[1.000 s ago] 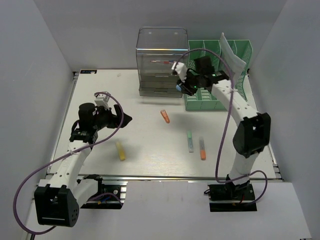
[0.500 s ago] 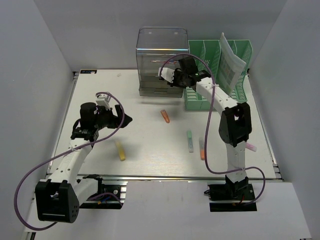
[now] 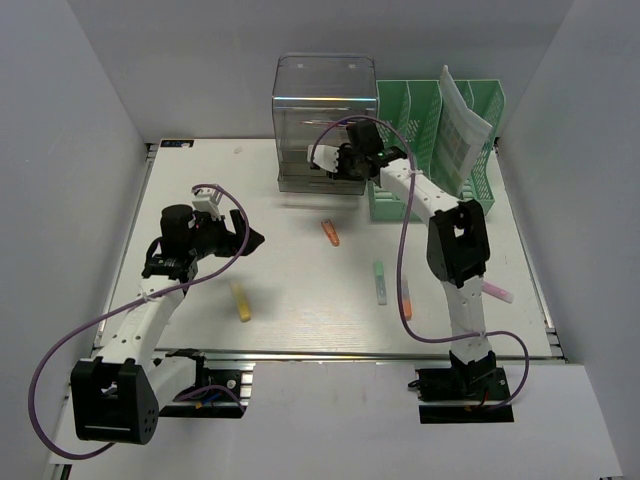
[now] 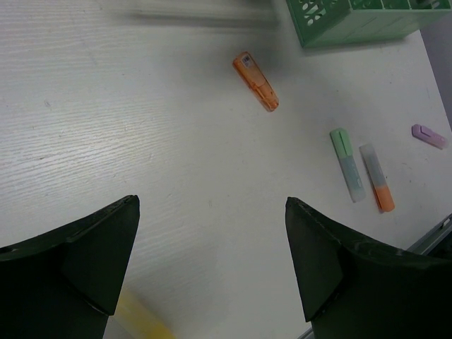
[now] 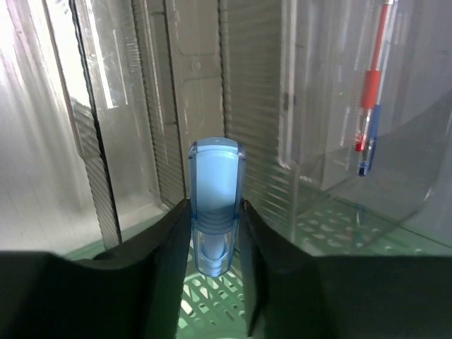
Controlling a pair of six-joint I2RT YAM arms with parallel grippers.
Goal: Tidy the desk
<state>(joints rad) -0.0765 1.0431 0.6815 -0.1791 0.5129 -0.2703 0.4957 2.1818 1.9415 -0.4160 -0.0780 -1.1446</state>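
Observation:
I see the orange highlighter (image 3: pixel 330 233) (image 4: pixel 256 82) below my left gripper, to the right in the top view. I will next cross over, turn to match its slant and lower around the highlighter's middle.
The off-white desk (image 3: pixel 290 270) carries scattered highlighters. My right gripper (image 3: pixel 346 161) is shut on a blue capped marker (image 5: pixel 215 191), held level just in front of the clear drawer unit (image 3: pixel 322 110), which fills the right wrist view (image 5: pixel 141 106). My left gripper (image 3: pixel 255 238) is open and empty above the desk's left half, also in the left wrist view (image 4: pixel 212 261). A yellow highlighter (image 3: pixel 240 301) lies below it. An orange highlighter (image 3: pixel 330 233), a green one (image 3: pixel 380 281) and an orange-and-grey one (image 3: pixel 405 298) lie mid-desk.
A green slotted file rack (image 3: pixel 480 110) with papers stands at the back right, beside the drawer unit. A red pen (image 5: pixel 371 92) and a blue pen lie inside a drawer. A pink highlighter (image 3: pixel 497 292) lies near the desk's right edge. Grey walls enclose three sides.
My right gripper has swung left from the green rack to the drawer unit's front, carrying the blue marker. The pink highlighter now shows at the right. The left arm has barely moved.

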